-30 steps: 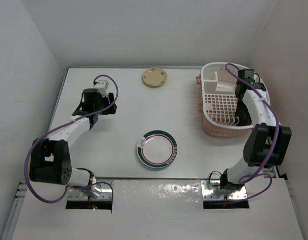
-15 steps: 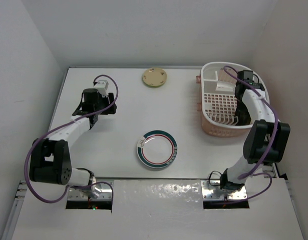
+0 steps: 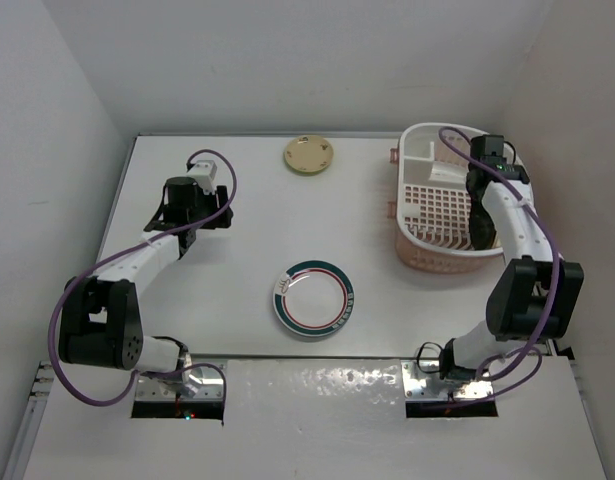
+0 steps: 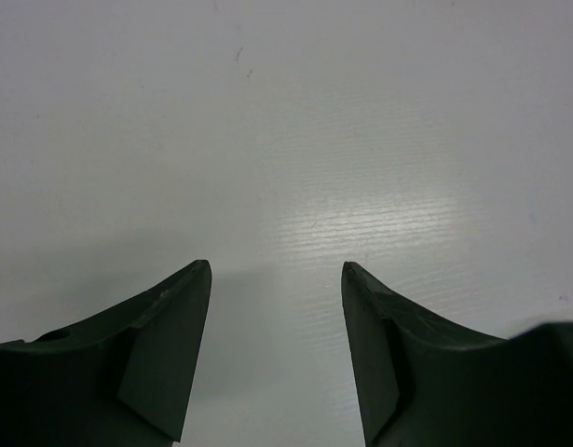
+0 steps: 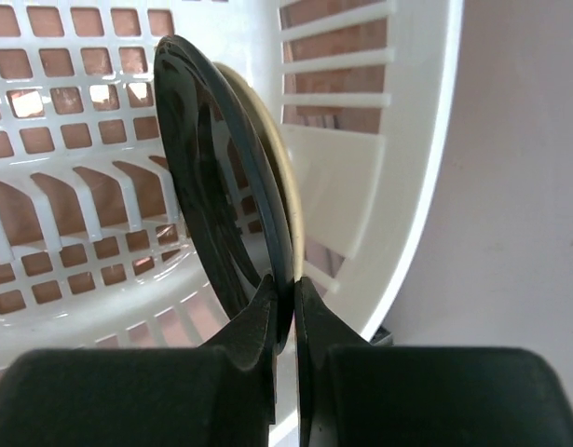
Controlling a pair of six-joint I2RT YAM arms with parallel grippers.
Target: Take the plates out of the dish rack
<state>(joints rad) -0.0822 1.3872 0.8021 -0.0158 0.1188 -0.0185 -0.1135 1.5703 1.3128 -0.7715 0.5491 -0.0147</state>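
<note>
I will next lift my right gripper's dark plate over the dish rack's side and release it down on the tan-brown plate (image 3: 308,154), since that one lies flat and uncovered.
The white dish rack (image 3: 435,205) on its salmon-pink base stands at the far right. My right gripper (image 3: 479,205) is down inside it. In the right wrist view it (image 5: 293,289) is shut on the rim of a dark, glossy plate (image 5: 211,186) standing on edge against the rack's wall (image 5: 398,177); a cream edge shows just behind it. The white plate with green-red rim (image 3: 315,298) lies flat mid-table. The tan-brown plate (image 3: 308,155) lies at the far edge. My left gripper (image 3: 183,205) hangs open over bare table (image 4: 277,270). The lime-green plate is out of view.
White walls close in the table on the left, back and right; the rack sits close to the right wall. My right arm's purple cable (image 3: 457,140) loops over the rack.
My right gripper has shifted slightly inside the rack, and the rack has slid a little to the left. The left arm has not moved.
</note>
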